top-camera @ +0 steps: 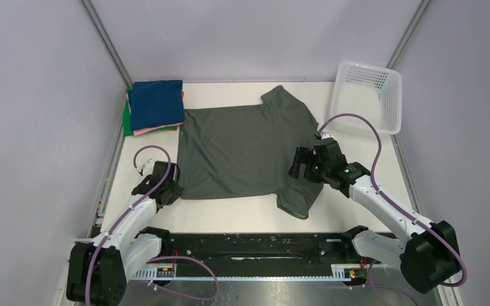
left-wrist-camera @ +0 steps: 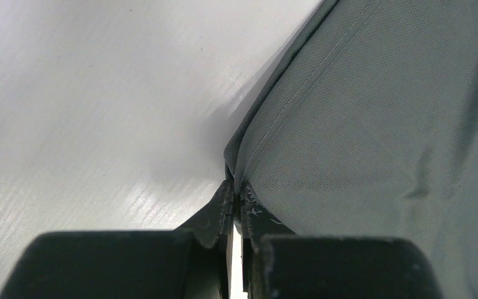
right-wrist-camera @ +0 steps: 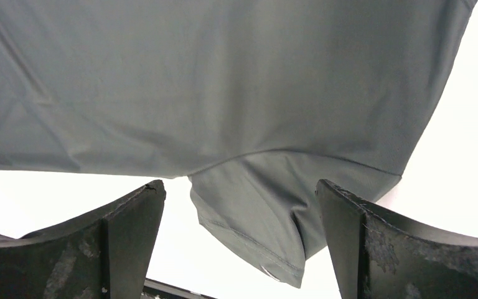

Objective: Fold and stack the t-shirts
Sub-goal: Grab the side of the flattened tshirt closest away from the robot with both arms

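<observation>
My left gripper already holds the near hem corner, so I need to move my right gripper back and down onto the cuff of the near sleeve (top-camera: pixel 299 213) (right-wrist-camera: pixel 282 266) next.
A dark grey-green t-shirt (top-camera: pixel 242 150) lies spread flat on the white table, collar to the right, sleeves pointing near and far. My left gripper (top-camera: pixel 171 189) is shut on the shirt's hem corner (left-wrist-camera: pixel 239 174) at its near left. My right gripper (top-camera: pixel 300 167) is open above the shirt's right side; in the right wrist view the near sleeve (right-wrist-camera: pixel 261 218) lies between its spread fingers (right-wrist-camera: pixel 131 218), untouched. A folded stack of t-shirts (top-camera: pixel 155 105) sits at the back left, navy blue on top, with pink, orange and green edges beneath.
A white plastic mesh basket (top-camera: pixel 367 95) stands at the back right corner. Grey walls enclose the table on three sides. A black rail (top-camera: pixel 255 245) runs along the near edge between the arm bases.
</observation>
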